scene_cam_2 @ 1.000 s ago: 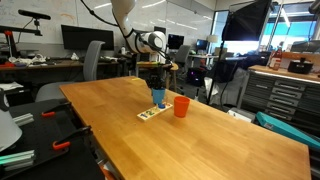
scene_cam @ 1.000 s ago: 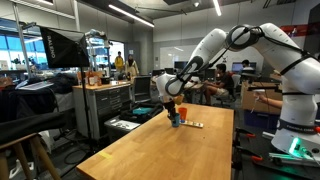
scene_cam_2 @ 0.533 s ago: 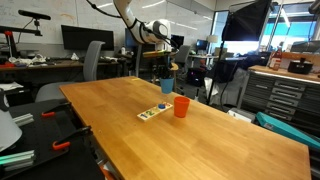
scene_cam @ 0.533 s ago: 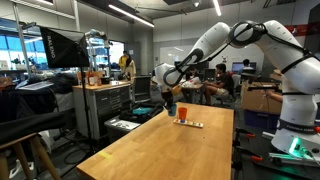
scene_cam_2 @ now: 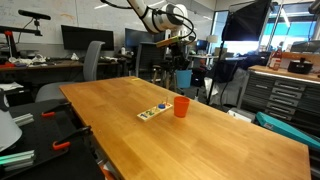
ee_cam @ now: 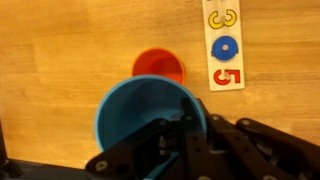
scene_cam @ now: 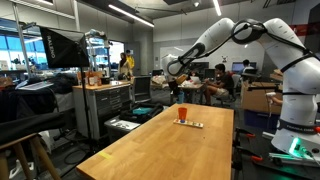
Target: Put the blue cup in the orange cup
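The orange cup stands below, past the blue cup's rim. My gripper should move down and toward the orange cup's opening [ee_cam: 158, 63] and let go of the blue cup [ee_cam: 140, 108] inside.
My gripper [ee_cam: 186, 140] is shut on the rim of the blue cup [ee_cam: 140, 108], with one finger inside it and one outside. The cup hangs high above the table. In the wrist view the orange cup [ee_cam: 158, 64] stands upright on the wood, showing just past the blue cup's far rim. In both exterior views the gripper [scene_cam: 172, 80] [scene_cam_2: 180, 58] is well above the orange cup [scene_cam: 182, 112] [scene_cam_2: 181, 106]. The blue cup shows plainly under the gripper in those views.
A flat pale strip with coloured number pieces [ee_cam: 224, 45] lies on the wooden table [scene_cam_2: 200, 140] beside the orange cup; it also shows in both exterior views [scene_cam: 190, 123] [scene_cam_2: 153, 111]. Benches, monitors and chairs surround the table.
The gripper has risen from table height, lifting the blue cup off the wood, and has shifted towards the orange cup. The orange cup and the strip have not moved.
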`<state>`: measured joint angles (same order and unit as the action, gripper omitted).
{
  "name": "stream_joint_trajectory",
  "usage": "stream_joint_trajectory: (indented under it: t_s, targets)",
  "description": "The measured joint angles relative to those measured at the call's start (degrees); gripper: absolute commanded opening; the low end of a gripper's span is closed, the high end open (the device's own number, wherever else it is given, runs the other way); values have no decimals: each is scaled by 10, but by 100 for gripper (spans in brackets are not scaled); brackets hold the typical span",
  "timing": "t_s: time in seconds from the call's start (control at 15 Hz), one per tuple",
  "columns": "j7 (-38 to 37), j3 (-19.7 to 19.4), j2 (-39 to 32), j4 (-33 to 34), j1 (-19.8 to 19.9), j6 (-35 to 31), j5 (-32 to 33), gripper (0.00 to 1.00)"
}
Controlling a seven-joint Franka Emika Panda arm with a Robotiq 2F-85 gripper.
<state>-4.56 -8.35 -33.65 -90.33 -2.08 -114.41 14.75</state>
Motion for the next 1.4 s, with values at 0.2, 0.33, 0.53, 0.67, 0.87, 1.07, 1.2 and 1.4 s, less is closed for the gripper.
stream_joint_trajectory:
  t_s: [0.2,0.33,0.53,0.67,0.87,1.07,1.2,1.4]
  targets:
    - [-5,-6,-3,-2,18,26,1,1]
    - [-8,-6,-10,-3,24,32,1,1]
    - [-10,-3,-19,-3,25,32,1,1]
    - [-10,4,-24,-3,24,31,1,1]
    - [-13,14,-29,-3,22,31,1,1]
    - [-16,19,-32,-3,20,31,1,1]
    - [-18,19,-33,-3,20,31,1,1]
    - [-23,19,-33,-2,20,31,1,1]
